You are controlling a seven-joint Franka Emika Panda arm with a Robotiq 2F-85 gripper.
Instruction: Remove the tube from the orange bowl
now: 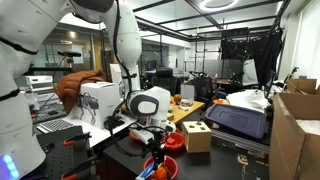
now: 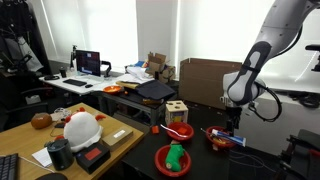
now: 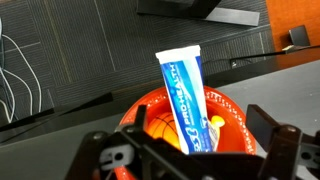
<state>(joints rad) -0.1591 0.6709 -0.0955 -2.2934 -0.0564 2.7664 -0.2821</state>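
The tube [image 1: 148, 169] [image 3: 187, 94] is still below my gripper's open fingers, so next my gripper will move down and toward the tube's protruding end, onto the tube beside the bowl's rim.
In the wrist view the tube [image 3: 182, 95], blue and white with printing, lies lengthwise in the orange bowl [image 3: 232, 118]. Its far end sticks out past the rim and its near end is hidden behind my gripper body. My gripper [image 3: 200, 140] is low over the bowl with a finger on each side of the tube and gaps showing, so it looks open. A small orange ball [image 3: 158, 128] lies beside the tube. In both exterior views the gripper [image 1: 155, 152] [image 2: 233, 128] hangs just over the bowl [image 1: 165, 168] [image 2: 220, 138].
A red bowl holding a white item [image 2: 178, 130] and a red bowl holding a green item [image 2: 175, 160] sit on the dark table. A wooden shape-sorter box [image 2: 176, 110] [image 1: 197, 135] stands nearby. A dark bin lid [image 1: 240, 118] and cardboard boxes [image 1: 300, 130] lie beyond.
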